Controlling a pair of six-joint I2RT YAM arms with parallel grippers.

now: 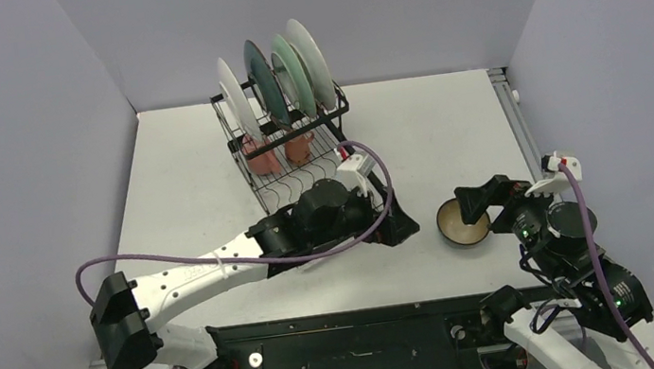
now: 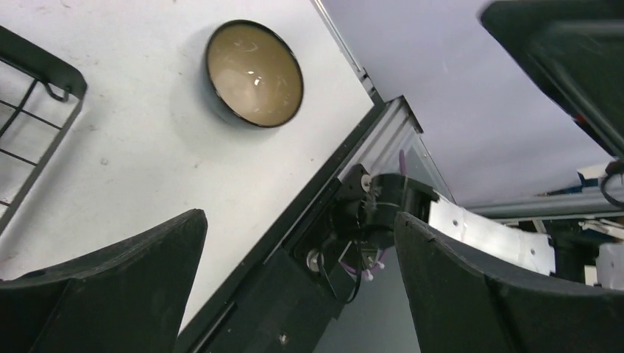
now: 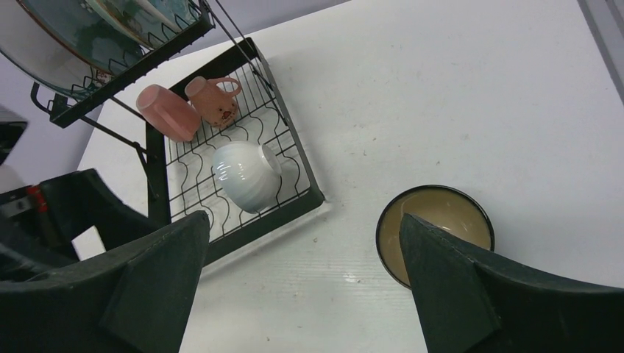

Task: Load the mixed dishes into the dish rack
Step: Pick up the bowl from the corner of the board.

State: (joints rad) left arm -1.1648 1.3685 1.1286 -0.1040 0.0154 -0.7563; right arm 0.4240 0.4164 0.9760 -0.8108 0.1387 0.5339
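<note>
I need to lower my left gripper to its right in the top view, onto the rim of the still unloaded dark bowl nearest the rack, as the bowl is below.
The black wire dish rack point(image 1: 338, 105) stands at the table's back centre with several plates point(image 1: 289, 73) upright in its top slots. Two pink mugs point(image 3: 168, 112) and a white bowl point(image 3: 246, 175) lie on its lower tray point(image 3: 287, 207). A dark bowl with a tan inside point(image 1: 462, 222) sits on the table right of the rack. My left gripper point(image 1: 392, 222) hovers open and empty over the tray's near right corner. My right gripper point(image 1: 481, 212) is open well above the dark bowl's rim, one finger point(image 3: 471, 287) over the bowl point(image 3: 434, 213). The left wrist view shows that bowl point(image 2: 254, 73).
The table's near edge with a black rail point(image 1: 341, 321) runs below both grippers. Grey walls close in the left, back and right sides. A rack corner point(image 2: 44, 81) shows at the left of the left wrist view.
</note>
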